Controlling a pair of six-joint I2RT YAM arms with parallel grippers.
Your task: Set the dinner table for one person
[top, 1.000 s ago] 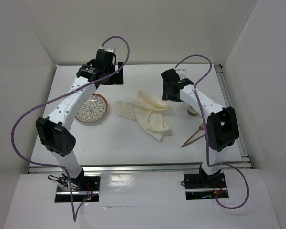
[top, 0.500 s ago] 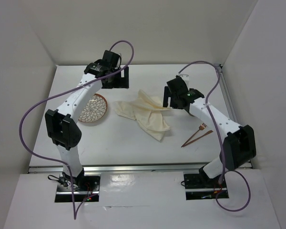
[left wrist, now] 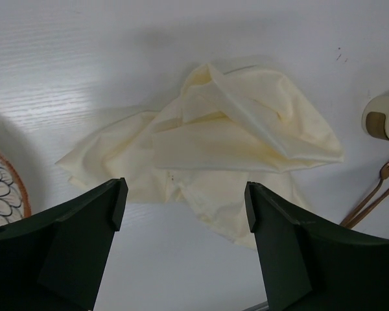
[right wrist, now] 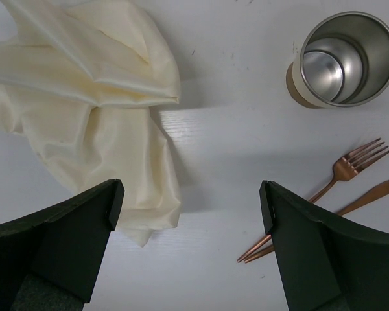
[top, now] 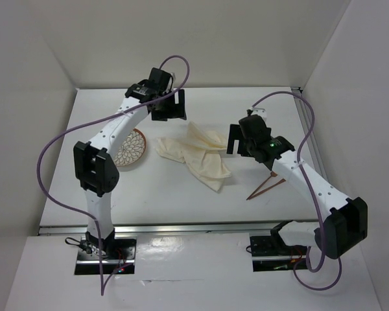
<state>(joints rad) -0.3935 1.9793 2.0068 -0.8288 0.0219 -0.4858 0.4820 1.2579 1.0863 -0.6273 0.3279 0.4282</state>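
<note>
The left gripper lowers to its right in the top view onto cloth standing raised next. The fold's far peak lies below it that way.
A crumpled cream cloth napkin lies in the middle of the white dinner table. A patterned plate sits to its left, partly under the left arm. A copper fork and knife lie right of the cloth, with a steel cup beyond them. The cup is hidden under the right arm in the top view. My left gripper is open and empty, above the cloth's far left side. My right gripper is open and empty, above bare table between the cloth and the cutlery.
A metal rail runs along the table's near edge and white walls close in the far, left and right sides. In the left wrist view the plate's rim shows at the left edge and the cup at the right.
My left gripper has moved right, from the far left corner toward the cloth. My right gripper has moved right and nearer, and now covers the cup in the top view.
</note>
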